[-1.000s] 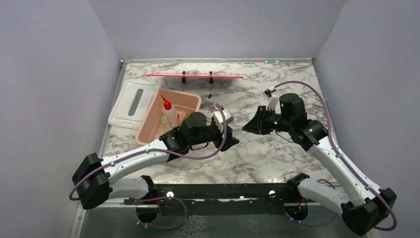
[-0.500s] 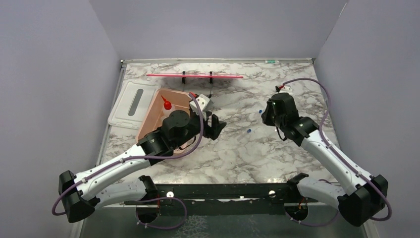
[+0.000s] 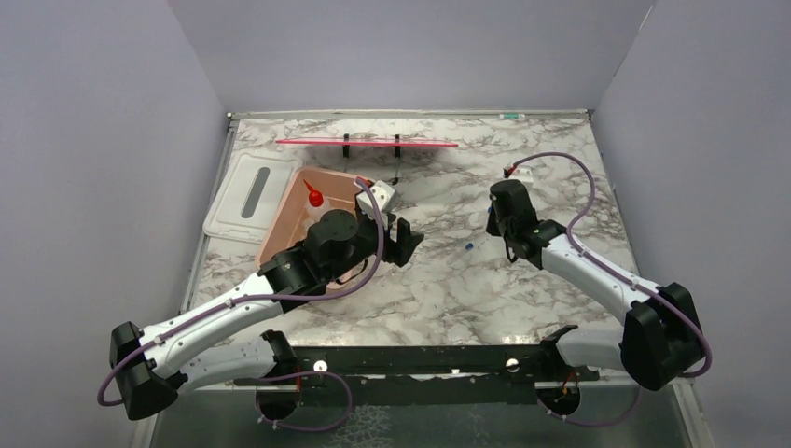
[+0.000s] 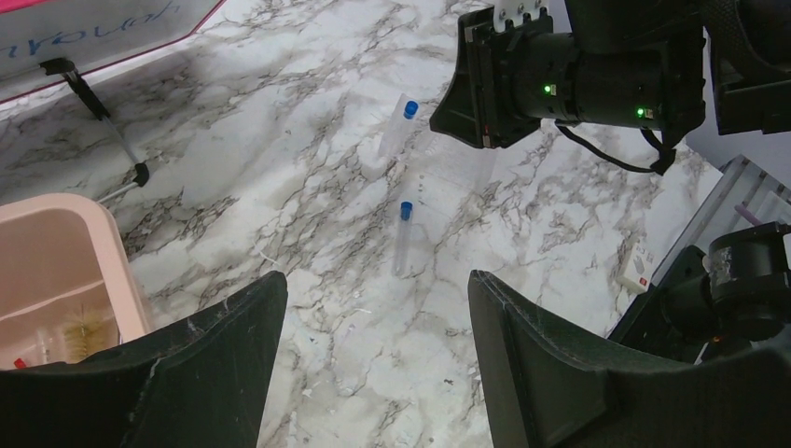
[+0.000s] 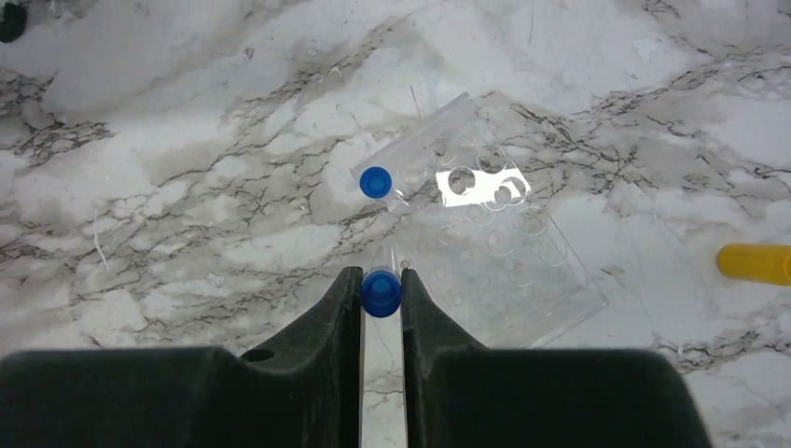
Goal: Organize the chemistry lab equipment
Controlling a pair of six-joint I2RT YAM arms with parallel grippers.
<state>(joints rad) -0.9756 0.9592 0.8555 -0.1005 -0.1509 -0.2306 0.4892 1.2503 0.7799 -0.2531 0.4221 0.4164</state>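
Note:
I will next move the held tube with my right gripper toward the standing tube, then lower it beside that tube in the clear rack [image 5: 504, 247] and open the gripper to let go.
My right gripper [image 5: 381, 280] is shut on a blue-capped tube [image 5: 381, 291] and holds it upright over a clear tube rack [image 5: 504, 247]. One blue-capped tube [image 5: 376, 181] stands in the rack. Another blue-capped tube [image 4: 403, 238] lies flat on the marble, also in the top view [image 3: 467, 247]. My left gripper [image 4: 373, 289] is open and empty, high over the marble right of the pink tub [image 3: 289, 224]. The squeeze bottle with the red nozzle [image 3: 315, 197] stands in the tub, and a small brush [image 4: 86, 327] lies in it. The other tools are hidden.
A white lid [image 3: 244, 196] lies left of the tub. A red strip on black stands [image 3: 366, 143] runs along the back. A yellow object [image 5: 754, 263] lies right of the rack. Grey walls close in both sides and the back.
My left arm has swung back and left from the table's middle to beside the tub. My right gripper has moved toward the back and now points down over the rack.

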